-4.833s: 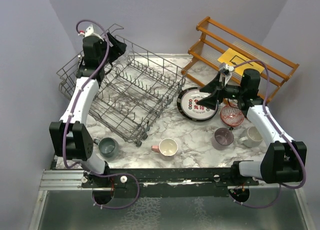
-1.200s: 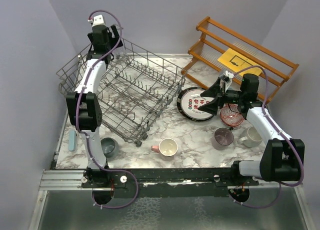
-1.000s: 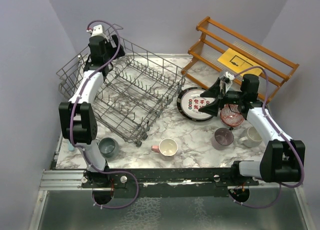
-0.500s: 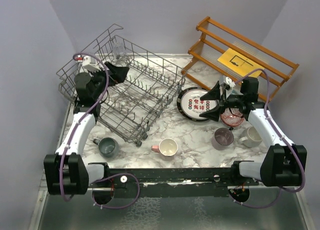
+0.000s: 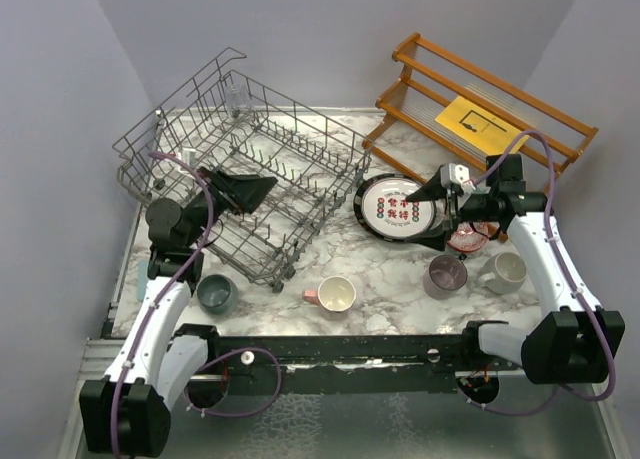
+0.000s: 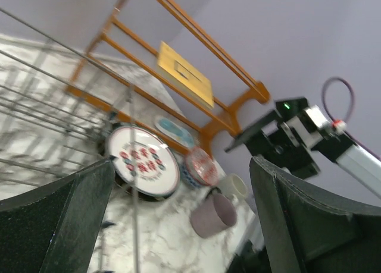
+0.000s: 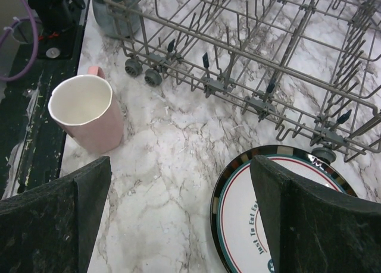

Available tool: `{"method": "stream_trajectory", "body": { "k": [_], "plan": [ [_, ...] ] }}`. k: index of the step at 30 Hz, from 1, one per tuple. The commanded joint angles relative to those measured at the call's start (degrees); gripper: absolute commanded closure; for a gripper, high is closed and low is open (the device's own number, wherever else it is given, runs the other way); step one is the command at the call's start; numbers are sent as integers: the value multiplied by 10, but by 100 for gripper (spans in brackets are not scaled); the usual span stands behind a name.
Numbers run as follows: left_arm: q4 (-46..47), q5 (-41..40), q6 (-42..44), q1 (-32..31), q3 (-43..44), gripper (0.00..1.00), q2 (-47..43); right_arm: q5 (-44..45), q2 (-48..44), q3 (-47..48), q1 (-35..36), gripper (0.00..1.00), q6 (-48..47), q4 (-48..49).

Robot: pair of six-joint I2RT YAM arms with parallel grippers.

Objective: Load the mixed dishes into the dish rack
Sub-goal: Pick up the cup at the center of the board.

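I should next move my open right gripper left in the top view and then lower it onto the far rim of the pink mug, since the mug's opening faces up.
The grey wire dish rack [image 5: 270, 179] stands at the back left and holds a clear glass [image 5: 236, 101] in its far corner. My left gripper [image 5: 240, 190] is open and empty above the rack's near left side. My right gripper [image 5: 430, 217] is open and empty, hovering over the black-rimmed plate [image 5: 392, 207] with red characters. The red bowl [image 5: 466, 238] lies beside that plate. A mauve mug [image 5: 444, 276], cream mug [image 5: 503, 270], pink mug [image 5: 335, 294] and grey-teal mug [image 5: 215, 293] stand along the front. The right wrist view shows the plate's rim [image 7: 238, 190] and pink mug [image 7: 86, 112].
An orange-brown wooden shelf [image 5: 500, 104] with a yellow paper sheet [image 5: 478, 124] stands at the back right. In the left wrist view a blue patterned bowl [image 6: 174, 129] leans by the shelf's foot, behind the red bowl [image 6: 202, 166]. The rack's wheels [image 7: 146, 74] face the pink mug.
My left arm has pulled back from the rack's far corner to its near left side, and the glass now shows standing there. My right gripper has shifted slightly right over the plate.
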Motion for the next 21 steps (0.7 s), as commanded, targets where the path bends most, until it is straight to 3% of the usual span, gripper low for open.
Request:
{"method": "stream_trajectory", "body": {
  "k": [1,7,13,18,21],
  "plan": [
    [-26,-14,27,-108,25,1,-9,21,-6,13,-2,0,-100,-91],
    [13,-78,67,-277,10,2,14,-12,16,32,4,0,-170,-144],
    [22,-126,95,-304,-3,2,17,36,43,64,104,0,-155,-159],
    [-167,-234,209,-304,57,2,-6,174,29,69,263,0,-15,-48],
    [-267,-337,271,-303,109,1,-9,176,37,76,307,0,3,-34]
  ]
}}
